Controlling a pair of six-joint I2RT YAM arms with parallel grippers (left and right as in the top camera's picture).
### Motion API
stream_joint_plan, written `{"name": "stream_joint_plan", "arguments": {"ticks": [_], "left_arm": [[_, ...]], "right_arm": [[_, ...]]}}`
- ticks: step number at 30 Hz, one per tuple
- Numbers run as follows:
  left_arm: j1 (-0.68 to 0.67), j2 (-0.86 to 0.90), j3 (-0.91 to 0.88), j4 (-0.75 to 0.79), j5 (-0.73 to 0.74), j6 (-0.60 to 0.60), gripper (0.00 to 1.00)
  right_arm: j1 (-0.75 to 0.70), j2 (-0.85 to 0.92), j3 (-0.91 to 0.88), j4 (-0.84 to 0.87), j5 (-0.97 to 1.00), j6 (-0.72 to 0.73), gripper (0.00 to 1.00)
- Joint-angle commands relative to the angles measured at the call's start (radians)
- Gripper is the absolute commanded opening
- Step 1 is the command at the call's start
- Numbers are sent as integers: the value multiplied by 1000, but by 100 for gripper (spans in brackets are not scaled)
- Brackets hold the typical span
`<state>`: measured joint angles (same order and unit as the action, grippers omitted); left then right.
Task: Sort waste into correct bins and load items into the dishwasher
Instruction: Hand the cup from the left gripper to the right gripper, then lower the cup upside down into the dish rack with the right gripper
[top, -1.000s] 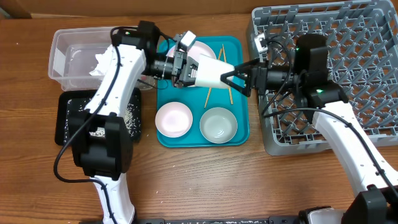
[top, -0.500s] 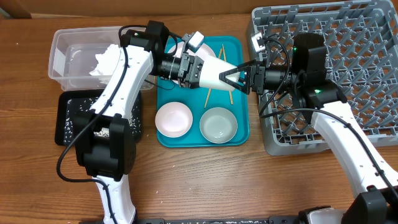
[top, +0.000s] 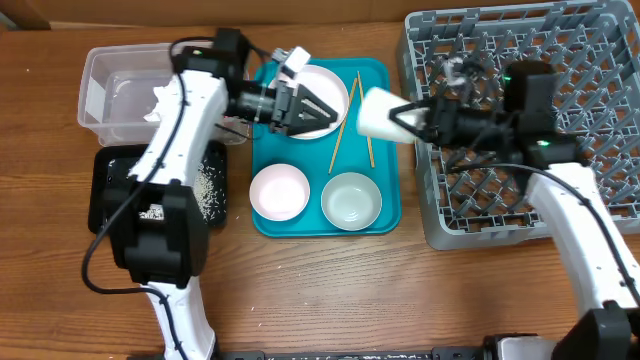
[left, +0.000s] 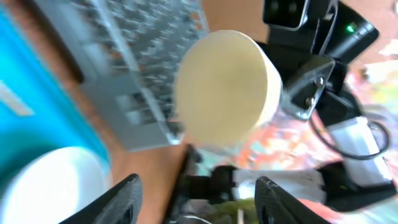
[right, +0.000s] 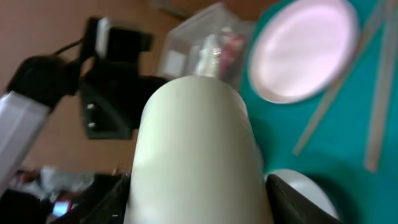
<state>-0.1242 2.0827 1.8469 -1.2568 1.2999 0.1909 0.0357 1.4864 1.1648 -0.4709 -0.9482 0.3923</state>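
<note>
The right gripper carries the cup (top: 374, 112) across and back next, then brings it down into the grey rack's near corner by the tray.
My right gripper (top: 398, 118) is shut on the small white cup (top: 374, 112), which lies sideways in the air between the teal tray and the dishwasher (top: 560, 60). In the right wrist view the cup (right: 198, 149) fills the space between both fingers (right: 298, 199). My left gripper (top: 318, 106) stands open over the white plate (top: 325, 80), apart from the cup. The left wrist view shows the cup's base (left: 224, 84) ahead of my open left gripper (left: 199, 202). A white bowl (top: 279, 192), a pale green bowl (top: 351, 200) and chopsticks (top: 338, 140) lie on the tray.
The teal tray (top: 385, 75) sits mid-table. At the left a clear tub (top: 105, 95) holds a crumpled napkin (top: 160, 100). A black tray (top: 108, 195) below it holds rice grains (top: 210, 185). The grey rack takes up the right side.
My left gripper opened, let go of the cup and drew back to the left. My right gripper closed on the cup and carried it right, toward the rack.
</note>
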Motion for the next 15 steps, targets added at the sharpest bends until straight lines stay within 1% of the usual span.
{"name": "stream_joint_plan", "arguments": {"ticks": [1, 4, 5, 7, 10, 12, 15], "left_arm": [[47, 0, 42, -6, -150, 3, 61], [60, 0, 89, -30, -247, 3, 60], [59, 0, 115, -46, -304, 3, 60], [56, 0, 157, -74, -393, 3, 60], [39, -2, 230, -111, -590, -34, 60], [26, -4, 269, -125, -719, -75, 61], [8, -4, 314, -140, -864, -127, 61]], "right_arm": [[-31, -107, 29, -100, 219, -3, 49], [-32, -166, 68, -246, 400, -2, 49], [-30, -183, 101, -328, 490, -2, 49], [-29, -195, 160, -448, 603, -2, 49], [-29, -194, 259, -648, 760, 2, 49], [-29, -194, 284, -738, 810, 10, 49], [-29, -187, 283, -827, 845, 32, 49]]}}
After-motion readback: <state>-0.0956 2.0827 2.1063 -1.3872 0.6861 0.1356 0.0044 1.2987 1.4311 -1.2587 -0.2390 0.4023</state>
